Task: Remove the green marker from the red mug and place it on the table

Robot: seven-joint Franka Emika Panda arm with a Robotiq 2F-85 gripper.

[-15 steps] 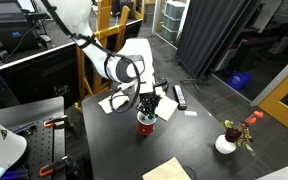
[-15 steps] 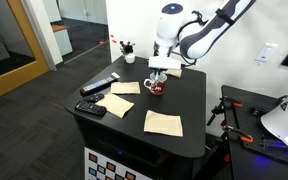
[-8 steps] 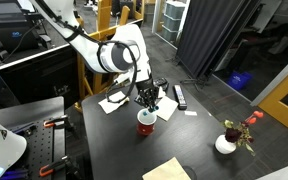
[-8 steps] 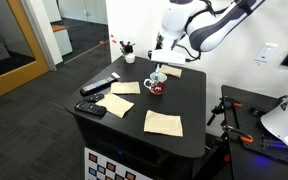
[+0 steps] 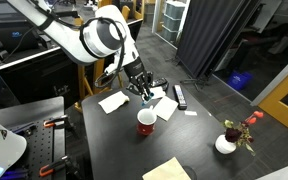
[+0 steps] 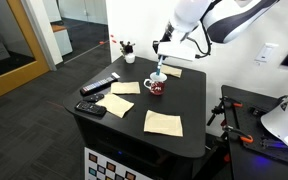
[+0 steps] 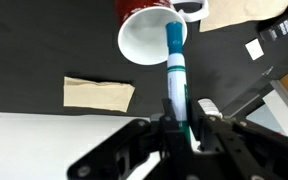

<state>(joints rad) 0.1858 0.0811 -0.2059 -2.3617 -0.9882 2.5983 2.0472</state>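
Observation:
My gripper needs to move off the mug's open rim next, go down to the bare tabletop below, between the red mug (image 5: 146, 121) and a paper sheet, and let go of the marker.
My gripper (image 7: 177, 125) is shut on the green marker (image 7: 174, 70), a teal-green and white stick that points down over the red mug (image 7: 149, 35). The mug's white inside is empty. In both exterior views the gripper (image 5: 141, 86) (image 6: 162, 50) hangs above the mug (image 5: 146, 121) (image 6: 156, 87), and the marker (image 6: 161, 70) is fully clear of its rim. The mug stands on the dark table (image 5: 114, 140) (image 6: 189, 100) (image 7: 44, 50).
Pale paper sheets (image 6: 164, 122) (image 7: 99, 93) (image 5: 112, 101) lie around the mug. A flat black bar (image 5: 180, 96) (image 6: 99, 86) lies near the table edge. A white vase with red flowers (image 5: 226, 143) stands at a corner. A black device (image 6: 92, 108) lies by another edge.
The gripper has risen from the mug and drawn the marker up out of it. The arm has swung back and upward. The mug has stayed in place.

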